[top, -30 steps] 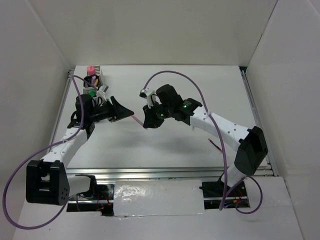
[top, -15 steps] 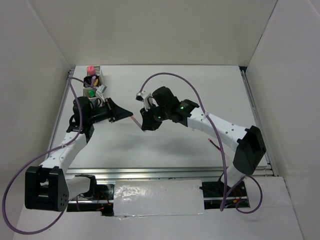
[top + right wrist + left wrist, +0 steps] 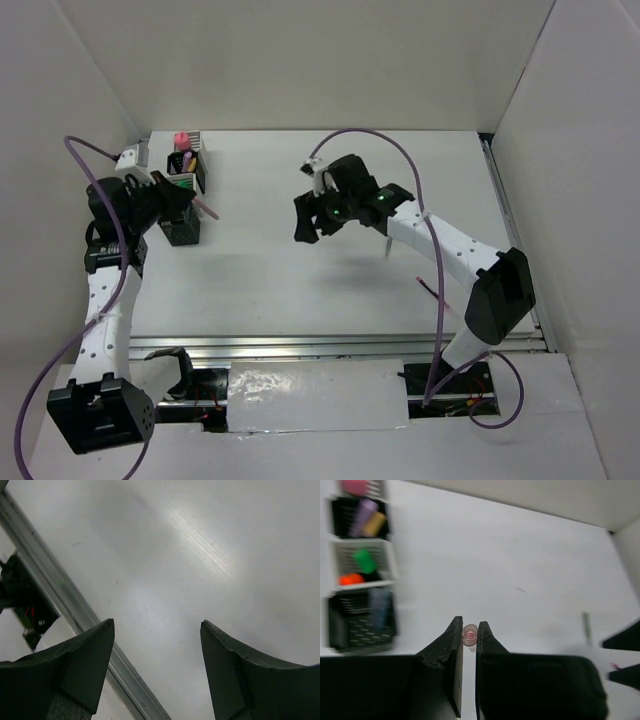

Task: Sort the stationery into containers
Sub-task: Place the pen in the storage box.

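The left gripper swings over the black cup already holding a blue pen next, as it lies below, to the left in the wrist view. Then it lowers and releases.
My left gripper (image 3: 470, 628) is shut on a thin pink pen (image 3: 470, 635), seen end-on between the fingertips. In the top view that gripper (image 3: 190, 203) hangs right beside the containers (image 3: 185, 180), and the pink pen (image 3: 207, 209) sticks out to the right. The mesh cups (image 3: 362, 565) hold a green and an orange cap, a purple and a yellow marker, and a blurred blue pen. My right gripper (image 3: 312, 218) is open and empty above the middle of the table, and its wrist view (image 3: 157, 625) shows only bare surface between the fingers.
A thin red pen (image 3: 430, 291) lies on the table at the right, near the right arm. A short grey pen (image 3: 385, 245) lies under that arm. A metal rail (image 3: 75, 605) runs along the table's edge. White walls enclose the table.
The right gripper opened, let go of the pink pen and drew back to the right. The left gripper, shut on the pen, swung left to the containers.
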Robot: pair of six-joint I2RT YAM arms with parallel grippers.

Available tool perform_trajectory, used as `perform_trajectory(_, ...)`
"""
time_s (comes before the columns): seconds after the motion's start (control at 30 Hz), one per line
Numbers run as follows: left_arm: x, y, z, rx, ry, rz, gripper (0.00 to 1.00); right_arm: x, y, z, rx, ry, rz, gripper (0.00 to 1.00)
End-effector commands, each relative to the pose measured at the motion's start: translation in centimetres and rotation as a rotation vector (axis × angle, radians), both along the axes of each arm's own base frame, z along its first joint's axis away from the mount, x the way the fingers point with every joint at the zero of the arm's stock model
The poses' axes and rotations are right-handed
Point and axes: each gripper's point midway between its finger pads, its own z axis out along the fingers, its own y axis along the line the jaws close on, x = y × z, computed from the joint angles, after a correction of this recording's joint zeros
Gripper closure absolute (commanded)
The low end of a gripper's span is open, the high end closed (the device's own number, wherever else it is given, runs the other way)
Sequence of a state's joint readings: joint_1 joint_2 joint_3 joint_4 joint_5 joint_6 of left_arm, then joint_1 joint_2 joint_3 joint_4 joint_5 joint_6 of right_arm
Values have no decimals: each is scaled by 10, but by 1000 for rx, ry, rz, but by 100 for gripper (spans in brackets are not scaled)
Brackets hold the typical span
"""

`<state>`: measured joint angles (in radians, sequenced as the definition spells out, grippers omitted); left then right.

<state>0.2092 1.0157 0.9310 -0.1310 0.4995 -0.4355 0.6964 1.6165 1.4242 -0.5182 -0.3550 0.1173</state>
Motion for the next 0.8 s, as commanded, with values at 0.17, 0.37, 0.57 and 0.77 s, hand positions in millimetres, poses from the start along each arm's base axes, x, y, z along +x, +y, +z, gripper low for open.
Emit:
perform_trajectory(0.17,26,110,-8,447,-17,330,100,61,-93,-6,28,26,-464,24)
perform_trajectory(0.37,52,131,-31,445,37,358,100,81,-136,-9,20,29,-631,24)
perform_trajectory(0.57,66,131,-28,400,-25,339,100,79,-150,-19,32,43,-663,24)
perform_trajectory(0.77,72,126,-25,383,-33,311,100,82,-151,-21,21,48,-668,24)
